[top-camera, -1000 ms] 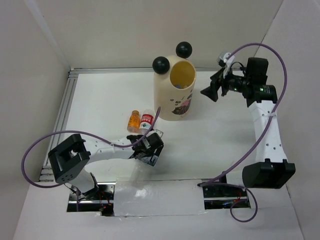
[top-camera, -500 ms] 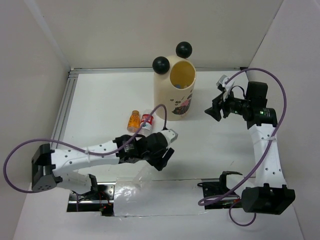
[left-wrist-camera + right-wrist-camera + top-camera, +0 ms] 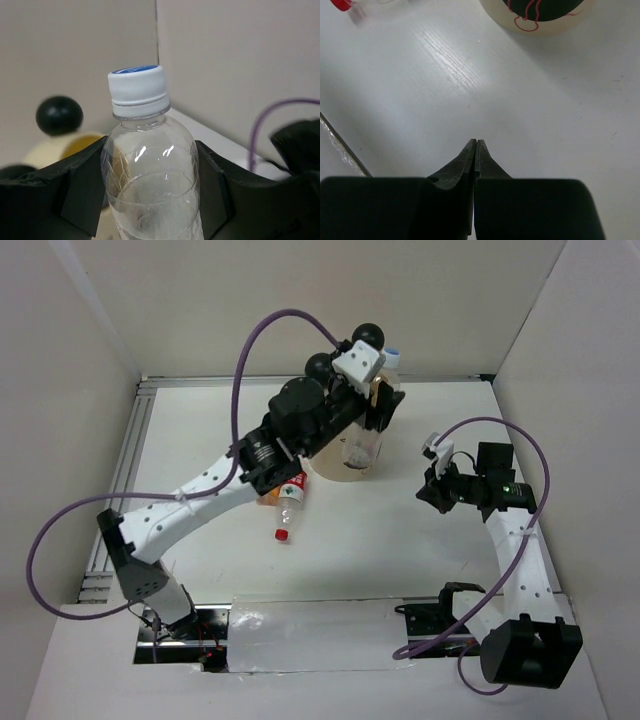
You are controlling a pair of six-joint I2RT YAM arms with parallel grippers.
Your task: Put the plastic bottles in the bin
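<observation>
My left gripper carries the bottle outward next, lowers it over the bin's yellow opening (image 3: 84, 145) and releases it, since the bottle is still short of that opening.
My left gripper (image 3: 381, 390) is shut on a clear plastic bottle (image 3: 148, 170) with a white, blue-topped cap (image 3: 391, 357). It holds the bottle upright, high over the rim of the cream bin (image 3: 352, 462). The black fingers (image 3: 80, 192) press on both sides of the bottle body. The bin's two black ball ears (image 3: 367, 335) show beside the gripper. A red-labelled bottle (image 3: 290, 502) with a red cap lies on the table left of the bin. A bit of an amber bottle (image 3: 268, 499) peeks from under the left arm. My right gripper (image 3: 426, 494) is shut and empty, low over the table right of the bin (image 3: 540, 15).
White walls enclose the table at the back and on both sides. A metal rail (image 3: 125, 465) runs along the left edge. Purple cables loop off both arms. A strip of clear plastic film (image 3: 300, 625) lies at the near edge between the arm bases.
The left arm has swung up from the table front to above the bin with the clear bottle in its grip. The right gripper has shut and drawn down, nearer. The red-labelled bottle has shifted forward.
</observation>
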